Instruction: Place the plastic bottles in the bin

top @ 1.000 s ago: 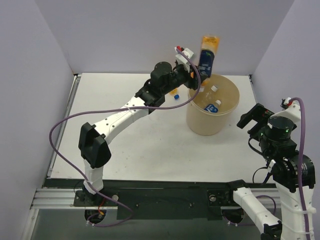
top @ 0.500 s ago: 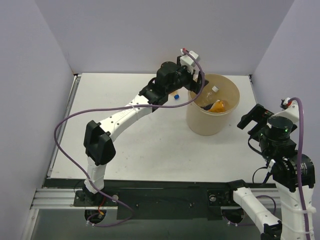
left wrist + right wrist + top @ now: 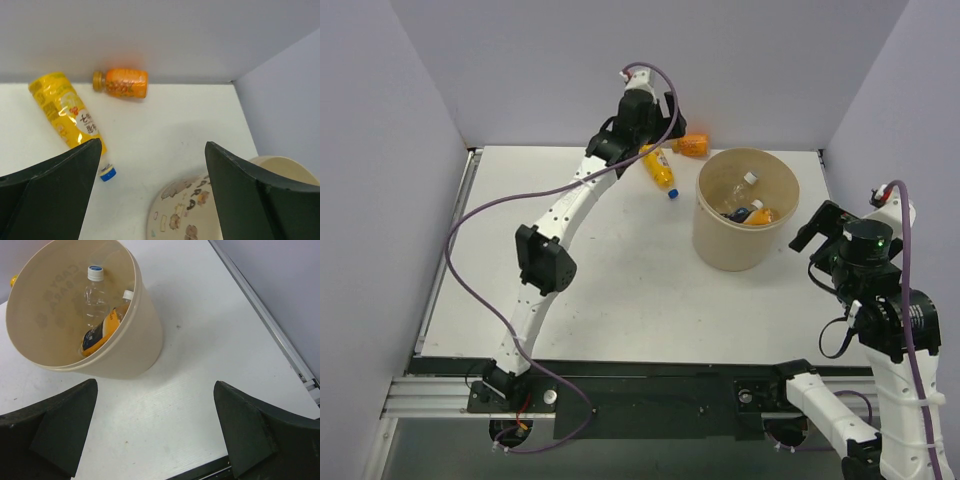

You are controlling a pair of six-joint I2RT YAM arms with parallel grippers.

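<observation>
The yellow bottle is still outside the bin (image 3: 730,250), so next I will lower my left gripper onto the label's end by the blue cap (image 3: 660,168) and close across it.
The tan bin (image 3: 730,250) stands at the back right of the table. Inside it lie the clear bottle (image 3: 741,189) and the orange-yellow bottle (image 3: 760,214), both also in the right wrist view, the clear one (image 3: 95,290) and the orange-yellow one (image 3: 101,333). The yellow bottle with the blue cap (image 3: 660,168) lies on the table left of the bin. The squat orange bottle (image 3: 692,144) lies by the back wall. My left gripper (image 3: 658,128) is open and empty above them. My right gripper (image 3: 810,226) is open and empty, right of the bin.
In the left wrist view the yellow bottle (image 3: 65,112), the squat orange bottle (image 3: 122,83) and the bin's printed wall (image 3: 190,215) show below the open fingers (image 3: 55,195). The back wall and the right wall stand close by. A metal rail runs along the table's right edge (image 3: 280,340).
The orange-yellow bottle left my left gripper and now lies in the bin. The left arm swung from over the bin leftward toward the back wall. The right arm shifted slightly.
</observation>
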